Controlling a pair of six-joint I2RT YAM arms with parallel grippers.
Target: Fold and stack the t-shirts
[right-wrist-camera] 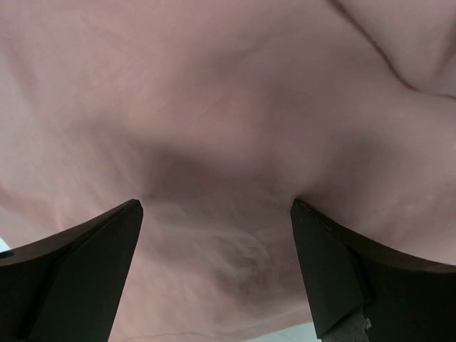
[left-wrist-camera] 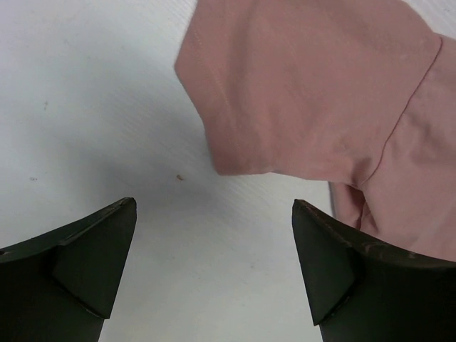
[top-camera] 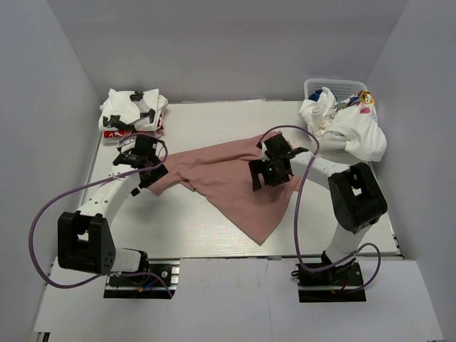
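The t-shirt sleeve's outer hem (top-camera: 155,189) (left-wrist-camera: 206,139) lies in a single piece against bare table, so my left gripper should lower onto it and bring its open fingers to both sides of it.
A dusty-pink t-shirt (top-camera: 228,182) lies spread and rumpled across the middle of the table. My left gripper (top-camera: 147,174) is open and empty at the shirt's left end; in the left wrist view its sleeve (left-wrist-camera: 306,92) lies just beyond my fingertips (left-wrist-camera: 107,249), over bare table. My right gripper (top-camera: 267,174) is open, its jaws wide just above the shirt's right part; pink cloth (right-wrist-camera: 228,128) fills the right wrist view. A folded white t-shirt with black print (top-camera: 132,114) sits at the back left. Crumpled white shirts (top-camera: 349,128) lie at the back right.
A white mesh basket (top-camera: 335,87) stands at the back right corner with clothes spilling out, a bit of blue among them. Grey walls close in the table on three sides. Purple cables loop beside both arms.
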